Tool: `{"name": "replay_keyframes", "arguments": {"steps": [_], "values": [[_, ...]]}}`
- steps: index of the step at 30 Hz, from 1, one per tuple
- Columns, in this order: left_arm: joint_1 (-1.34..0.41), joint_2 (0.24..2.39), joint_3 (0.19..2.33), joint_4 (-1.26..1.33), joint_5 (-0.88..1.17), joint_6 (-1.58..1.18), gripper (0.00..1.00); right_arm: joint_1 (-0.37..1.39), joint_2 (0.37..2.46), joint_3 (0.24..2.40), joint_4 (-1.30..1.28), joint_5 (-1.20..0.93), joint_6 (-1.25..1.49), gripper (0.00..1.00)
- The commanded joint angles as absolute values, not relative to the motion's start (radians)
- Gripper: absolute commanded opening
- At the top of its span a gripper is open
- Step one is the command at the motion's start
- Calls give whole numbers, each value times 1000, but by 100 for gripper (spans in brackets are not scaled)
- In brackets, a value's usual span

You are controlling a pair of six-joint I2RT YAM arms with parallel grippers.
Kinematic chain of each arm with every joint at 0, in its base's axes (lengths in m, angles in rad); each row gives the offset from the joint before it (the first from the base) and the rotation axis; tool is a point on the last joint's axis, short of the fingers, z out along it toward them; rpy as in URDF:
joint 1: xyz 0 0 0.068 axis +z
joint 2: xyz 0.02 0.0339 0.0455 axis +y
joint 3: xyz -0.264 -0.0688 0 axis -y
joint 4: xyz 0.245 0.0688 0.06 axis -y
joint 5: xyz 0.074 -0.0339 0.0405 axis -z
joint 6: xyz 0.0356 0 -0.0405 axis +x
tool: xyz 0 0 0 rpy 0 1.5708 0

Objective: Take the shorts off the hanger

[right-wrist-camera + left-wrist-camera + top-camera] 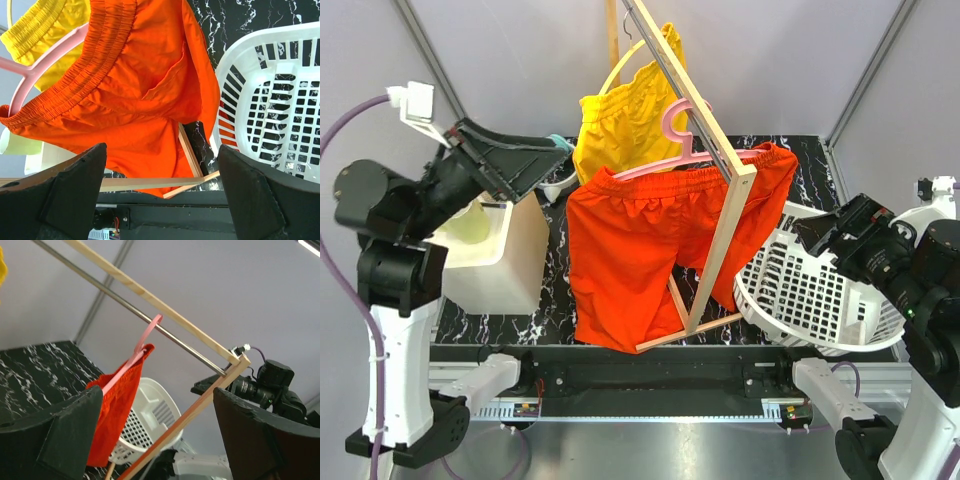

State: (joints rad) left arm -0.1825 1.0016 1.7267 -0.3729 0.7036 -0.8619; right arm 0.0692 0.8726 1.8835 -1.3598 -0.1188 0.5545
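The pink hanger's neck below its hook (686, 152) (137, 351) is bare above the waistband of the shorts. I will move my left gripper to the right in the top view, onto that part of the hanger.
The orange-red shorts (630, 250) hang by their elastic waistband on the pink hanger (672, 128), which hooks over the rail of a wooden rack. The right wrist view shows the shorts (145, 85) and the hanger (30, 75) close up. The left wrist view shows the shorts (117, 405) and the hanger (142, 347) edge-on. My left gripper (558, 158) is open and empty, raised left of the waistband and apart from it. My right gripper (810, 235) is open and empty, right of the shorts and over the basket's rim.
The wooden rack frame (720, 150) stands mid-table with a metal rail (130, 310). Yellow shorts (620, 115) hang behind on a pale yellow hanger (620, 65). A white laundry basket (810, 290) sits at the right. A cream bin (505, 250) sits at the left.
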Motion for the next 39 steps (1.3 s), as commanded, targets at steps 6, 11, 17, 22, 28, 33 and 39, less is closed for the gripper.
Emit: {"name": "replay_keyframes", "arguments": {"steps": [6,11,17,22,28,33,39], "values": [[-452,1141,1739,-432,638,-775,94,66,836,1780,-1439,-297,560,100],[-540,1267,1906,-547,571,-589,93,66,810,1700,-1367,-408,575,100],[-601,1361,2009,-637,497,-391,90,66,807,1666,-1328,-422,586,100],[-623,1407,2017,-669,483,-223,82,66,828,1693,-1327,-443,577,100],[-643,1463,2034,-678,516,-130,71,66,871,1781,-1384,-425,529,100],[-670,1519,2063,-678,491,-107,63,66,891,1808,-1388,-394,496,100],[-715,1569,2088,-676,456,-107,59,66,933,1845,-1390,-368,460,100]]}}
